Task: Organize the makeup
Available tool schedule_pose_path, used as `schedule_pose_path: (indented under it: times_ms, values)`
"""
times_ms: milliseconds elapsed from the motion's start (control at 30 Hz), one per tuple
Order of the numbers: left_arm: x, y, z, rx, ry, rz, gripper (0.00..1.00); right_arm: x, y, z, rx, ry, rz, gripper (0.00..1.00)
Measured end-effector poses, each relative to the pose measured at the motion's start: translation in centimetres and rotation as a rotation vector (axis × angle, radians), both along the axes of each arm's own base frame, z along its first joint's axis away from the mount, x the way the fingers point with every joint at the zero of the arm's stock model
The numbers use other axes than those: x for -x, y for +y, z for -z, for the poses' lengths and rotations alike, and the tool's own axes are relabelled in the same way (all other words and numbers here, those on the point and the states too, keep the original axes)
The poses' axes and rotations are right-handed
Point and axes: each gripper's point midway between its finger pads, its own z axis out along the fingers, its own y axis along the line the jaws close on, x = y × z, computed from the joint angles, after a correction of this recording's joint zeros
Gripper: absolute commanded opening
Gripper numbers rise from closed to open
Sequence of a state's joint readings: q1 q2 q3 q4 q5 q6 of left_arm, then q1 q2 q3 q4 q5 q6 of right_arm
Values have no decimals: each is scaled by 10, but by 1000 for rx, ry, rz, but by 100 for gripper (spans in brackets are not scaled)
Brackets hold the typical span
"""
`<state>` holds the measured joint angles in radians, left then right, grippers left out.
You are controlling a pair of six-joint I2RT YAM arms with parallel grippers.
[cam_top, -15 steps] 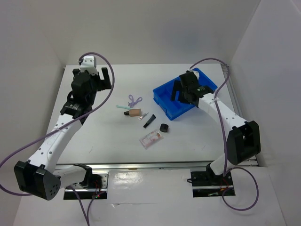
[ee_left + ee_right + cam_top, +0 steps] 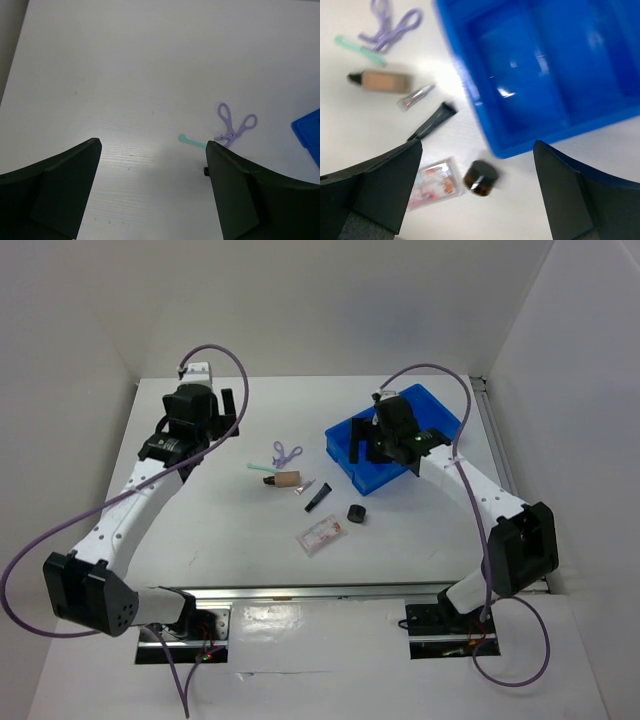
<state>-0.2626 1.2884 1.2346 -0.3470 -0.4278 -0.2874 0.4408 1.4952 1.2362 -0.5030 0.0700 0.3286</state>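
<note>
The pot still stands loose outside the blue bin, so my right gripper next needs to move back off the bin and down around the round black pot [image 2: 355,512] [image 2: 481,178].
The makeup lies loose on the white table. In the top view I see a purple looped piece [image 2: 287,452], a mint-green stick [image 2: 258,471], a tan cylinder with a black end [image 2: 285,480], a slim black tube [image 2: 317,500], a round black pot [image 2: 355,512] and a clear pinkish packet [image 2: 321,535]. My right gripper [image 2: 368,445] is open and empty over the blue bin's left edge. Its wrist view shows the pot [image 2: 481,178], packet [image 2: 436,182], black tube [image 2: 432,121] and tan cylinder [image 2: 382,81]. My left gripper [image 2: 226,410] is open and empty, far left of the pile.
The blue bin [image 2: 445,420] stands at the back right, and its compartments [image 2: 530,65] hold nothing. A small clear tube [image 2: 415,96] lies beside the tan cylinder. The left wrist view shows the purple piece [image 2: 232,127], the mint stick [image 2: 192,142] and a bin corner [image 2: 309,135].
My right gripper has moved left from above the bin to its left edge, nearer the pile. My left arm has moved down.
</note>
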Motion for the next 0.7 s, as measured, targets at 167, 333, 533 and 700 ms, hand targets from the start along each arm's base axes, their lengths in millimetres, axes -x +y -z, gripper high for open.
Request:
schedule_pose_path:
  times_ms: [167, 333, 533, 700]
  values:
    - [-3, -17, 18, 21, 94, 80, 100, 42, 69, 2, -27, 12, -217, 100]
    - [3, -28, 17, 39, 115, 131, 100, 86, 83, 34, -19, 113, -206, 100]
    - [5, -36, 14, 72, 119, 144, 100, 113, 36, 58, 7, 212, 23, 100]
    - [8, -40, 15, 91, 136, 163, 100, 122, 25, 66, -25, 248, 115, 100]
